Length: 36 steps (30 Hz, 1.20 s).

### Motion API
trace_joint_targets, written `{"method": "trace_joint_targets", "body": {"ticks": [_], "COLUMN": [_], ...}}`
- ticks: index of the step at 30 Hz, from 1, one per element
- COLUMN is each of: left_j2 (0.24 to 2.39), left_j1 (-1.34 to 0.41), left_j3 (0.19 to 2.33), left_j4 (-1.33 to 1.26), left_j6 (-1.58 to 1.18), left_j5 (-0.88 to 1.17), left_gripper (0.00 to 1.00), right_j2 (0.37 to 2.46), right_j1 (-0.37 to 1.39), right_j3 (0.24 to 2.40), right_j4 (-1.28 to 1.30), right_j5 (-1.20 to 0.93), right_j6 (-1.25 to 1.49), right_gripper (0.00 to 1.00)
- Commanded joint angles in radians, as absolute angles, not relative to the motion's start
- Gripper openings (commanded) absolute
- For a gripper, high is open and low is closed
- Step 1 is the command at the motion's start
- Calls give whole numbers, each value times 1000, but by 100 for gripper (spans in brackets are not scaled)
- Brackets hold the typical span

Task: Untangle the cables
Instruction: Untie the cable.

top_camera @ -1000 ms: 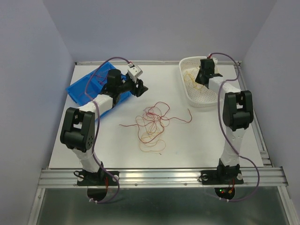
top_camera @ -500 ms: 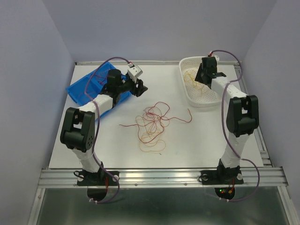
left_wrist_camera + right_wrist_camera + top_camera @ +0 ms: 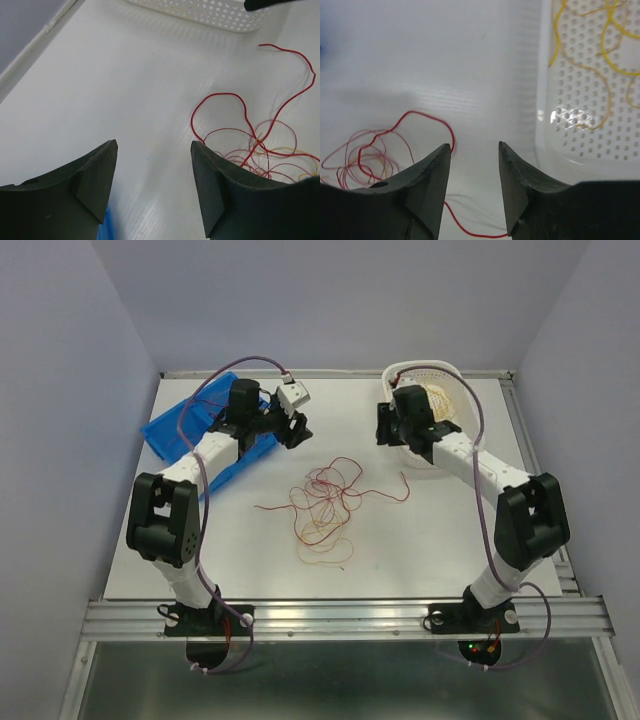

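The red piece of cable leaving the tangle runs single below my right gripper and back from it. I need to move the gripper's fingers down and back to that spot next.
A loose tangle of thin red and yellowish cables lies mid-table. My left gripper hovers up and to the left of it, open and empty; in the left wrist view the red loops lie to the right of its fingers. My right gripper stands open and empty at the left edge of the white basket. In the right wrist view a red strand curves just beside the left finger. Several yellow cables lie inside the basket.
A blue tray sits at the back left under the left arm. The perforated basket wall rises just right of my right gripper. Raised rails edge the table at the back and right.
My right arm has swung left from over the basket to its left edge, and its jaws have opened. The left gripper has shifted only slightly.
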State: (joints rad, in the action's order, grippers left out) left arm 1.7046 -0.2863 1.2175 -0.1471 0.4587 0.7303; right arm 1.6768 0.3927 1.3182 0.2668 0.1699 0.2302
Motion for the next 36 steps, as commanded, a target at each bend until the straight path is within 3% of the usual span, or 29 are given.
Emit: {"method": "trace_joint_targets", "body": {"ticks": [1,6,15,19,22,34,36], "left_j2": [1600,1488,1393,1399,1408,1387,1385], "left_j1": [-285,-282,-282,-282,-281,-282,-281], "left_j3": [1214,1079,986,982,985,968,968], "left_j4": [-25,-32,-74,-83,-83,-100,-101], "left_j6": [592,638,630,626,626,624,624], "left_j5": [709,667,661,655,652,646,644], "left_gripper": [72,72,73,73,73,73,73], "right_j2": [1654,1618,1557,1574,1597,1652,1673], "right_j1": [486,569,627,646,650,653,652], "right_j3": [1206,1033,934,937,951,977,982], "right_j4": [207,118,110,118,141,156,164], "right_j5": [92,25,55,78,81,224,206], "right_j6": [199,152,140,126,126,110,112], "right_gripper": [48,48,55,55,49,56,49]}}
